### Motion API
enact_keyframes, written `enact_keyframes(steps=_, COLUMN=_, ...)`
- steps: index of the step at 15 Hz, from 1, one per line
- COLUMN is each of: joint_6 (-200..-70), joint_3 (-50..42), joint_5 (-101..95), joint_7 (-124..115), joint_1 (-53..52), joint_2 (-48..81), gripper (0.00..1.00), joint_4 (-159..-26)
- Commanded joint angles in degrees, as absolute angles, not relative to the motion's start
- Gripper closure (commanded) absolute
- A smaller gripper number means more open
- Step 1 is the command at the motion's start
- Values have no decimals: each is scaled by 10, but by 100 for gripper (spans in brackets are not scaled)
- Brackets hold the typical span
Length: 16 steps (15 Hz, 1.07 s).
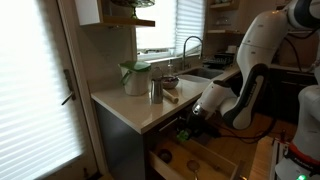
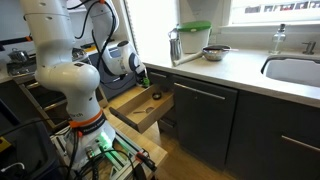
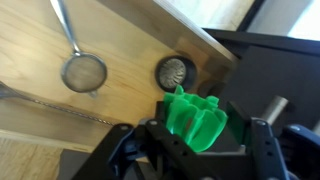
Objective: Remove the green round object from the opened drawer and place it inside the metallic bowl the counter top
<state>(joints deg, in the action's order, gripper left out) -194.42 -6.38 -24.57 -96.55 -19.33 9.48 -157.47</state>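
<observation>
My gripper should next go up and move outward from the drawer, over the metallic bowl's open top [image 2: 216,49], to let go of the green object, because the counter stands above the drawer [image 2: 150,112].
In the wrist view my gripper [image 3: 198,142] is shut on the green round object [image 3: 195,118], a ribbed, bright green piece held between the black fingers. It hangs over the edge of the open drawer [image 3: 110,95], whose light wooden floor lies below. In both exterior views the gripper [image 1: 188,118] [image 2: 143,76] is just above the pulled-out drawer [image 1: 172,158] [image 2: 150,112]. The metallic bowl [image 1: 170,81] [image 2: 215,52] sits on the pale counter top [image 1: 140,108] [image 2: 245,72], apart from the gripper.
A small mesh strainer [image 3: 84,70] and a round metal piece [image 3: 174,72] lie in the drawer. A steel cup [image 1: 156,90] [image 2: 175,47] and a white jug with green trim [image 1: 135,77] [image 2: 194,38] stand by the bowl. A sink [image 2: 295,68] is set in the counter.
</observation>
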Motion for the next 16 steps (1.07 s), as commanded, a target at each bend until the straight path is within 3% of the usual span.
enact_keyframes(steps=1, joint_6=-1952, joint_3=-126, joint_5=-217, joint_7=-947, joint_1=-214, joint_2=-17, gripper=62, joint_4=-1595)
enact_keyframes(steps=3, joint_6=-1967, joint_3=-149, joint_5=-143, joint_7=-871, joint_1=-202, joint_2=-65, gripper=62, joint_4=-1612)
enact_keyframes(steps=7, joint_6=-2015, joint_3=-93, joint_5=0, joint_7=-768, joint_1=-100, joint_2=-82, gripper=62, joint_4=-1588)
enact_keyframes(steps=8, joint_6=-1993, joint_3=-119, joint_5=-67, joint_7=-818, joint_1=-136, joint_2=-60, gripper=62, joint_4=-1568)
enact_keyframes(steps=9, joint_6=-1995, joint_3=-116, joint_5=-56, joint_7=-802, joint_1=-125, joint_2=-65, gripper=37, joint_4=-1567)
enact_keyframes(steps=11, joint_6=-1995, joint_3=-118, joint_5=-59, joint_7=-803, joint_1=-128, joint_2=-63, gripper=37, joint_4=-1567)
enact_keyframes(steps=12, joint_6=-1999, joint_3=-118, joint_5=-69, joint_7=-839, joint_1=-150, joint_2=-39, gripper=62, joint_4=-1581)
enact_keyframes(steps=16, joint_6=-2057, joint_3=-130, joint_5=-17, joint_7=-829, joint_1=-120, joint_2=-29, gripper=62, joint_4=-1536)
